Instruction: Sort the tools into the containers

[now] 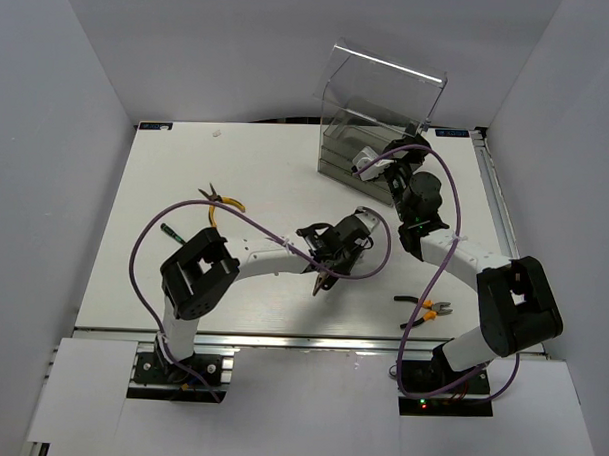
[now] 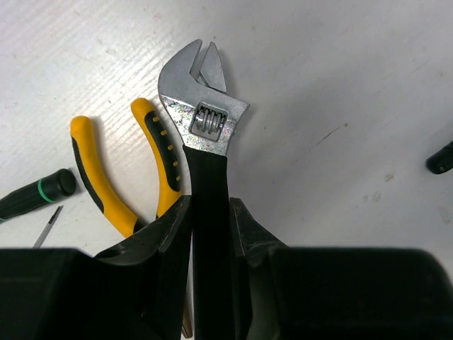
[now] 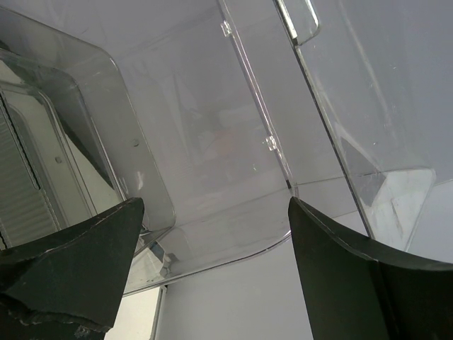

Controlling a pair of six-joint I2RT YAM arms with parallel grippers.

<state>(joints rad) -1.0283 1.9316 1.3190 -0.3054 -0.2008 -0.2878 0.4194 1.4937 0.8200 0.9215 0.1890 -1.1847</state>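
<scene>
My left gripper carries the wrench up and outward into the smoky cabinet's open top (image 1: 356, 136) next and releases it there, since the clear lid stands tilted up.
My left gripper (image 2: 210, 207) is shut on the black handle of the silver-black adjustable wrench (image 2: 205, 120), whose head points away from the fingers, above the table. In the top view this gripper (image 1: 328, 257) hangs over the table's middle. Yellow-handled pliers (image 2: 152, 152) and a black-green screwdriver (image 2: 35, 195) lie on the table beyond it; the top view shows the pliers (image 1: 221, 200) mostly hidden under the gripper. Orange-black cutters (image 1: 427, 308) lie near the front right. My right gripper (image 3: 212, 212) stands open and empty at the transparent containers (image 1: 352, 155), under the raised clear lid (image 3: 212, 142).
The smoky plastic cabinet stands at the table's back right with its clear lid (image 1: 384, 86) tilted up. Purple cables (image 1: 144, 242) loop over both arms. A dark rounded end (image 2: 440, 157) shows at the right edge of the left wrist view. Grey walls enclose the table.
</scene>
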